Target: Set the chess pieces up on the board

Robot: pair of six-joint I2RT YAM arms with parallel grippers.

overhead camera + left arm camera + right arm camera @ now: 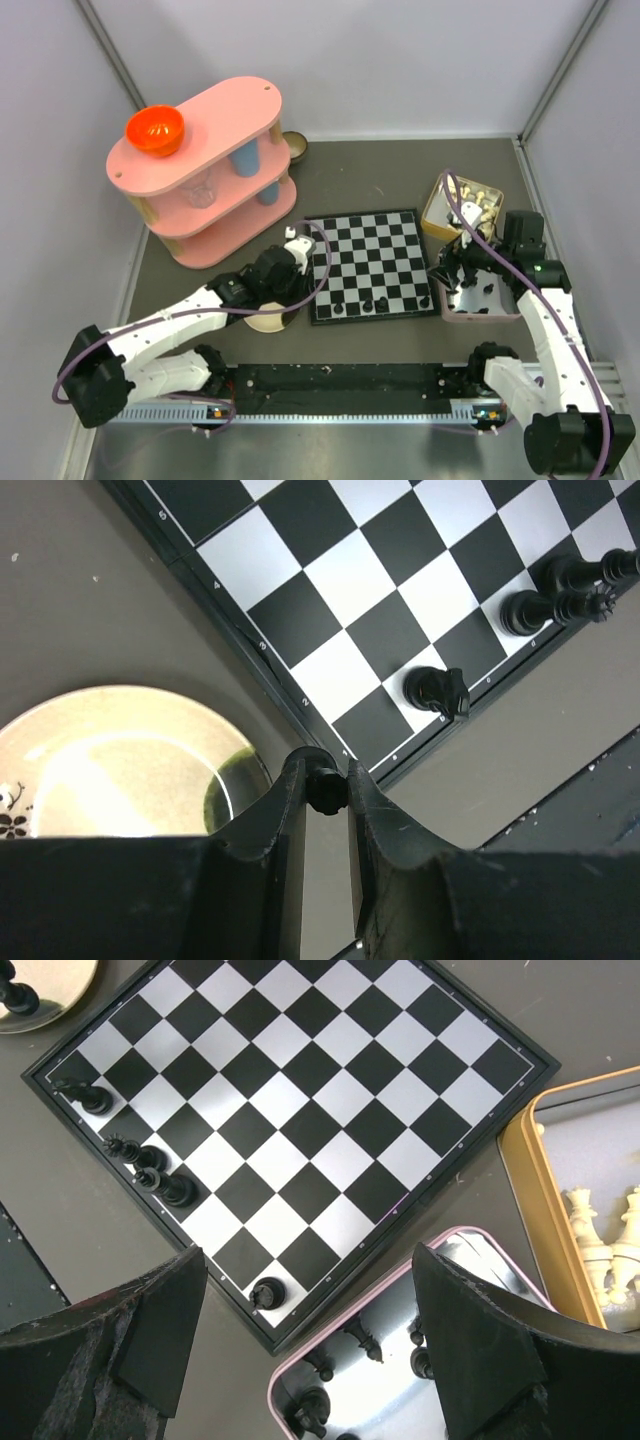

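The board's empty corner square (323, 311) (372, 727) is below my left gripper, to the right in the top view, so my gripper will move that way next and lower to release.
The board (372, 265) lies mid-table with several black chess pieces along its near edge (368, 303). My left gripper (297, 298) is shut on one small black piece (325, 788), just off the board's near-left corner (345, 745), between it and the round cream plate (110, 760). My right gripper (307, 1255) is open and empty, hovering over the board's near-right corner and the pink-rimmed tray (285, 1370). That tray holds several loose black pieces (362, 1338). The right wrist view shows pieces on the board (165, 1185) and one on the corner square (266, 1292).
A gold tin (462, 205) of cream-white chessmen (600, 1240) stands behind the pink tray (480, 300). A pink three-tier shelf (215, 170) with an orange bowl (155, 130) is at back left. The plate (40, 990) carries no piece (18, 998).
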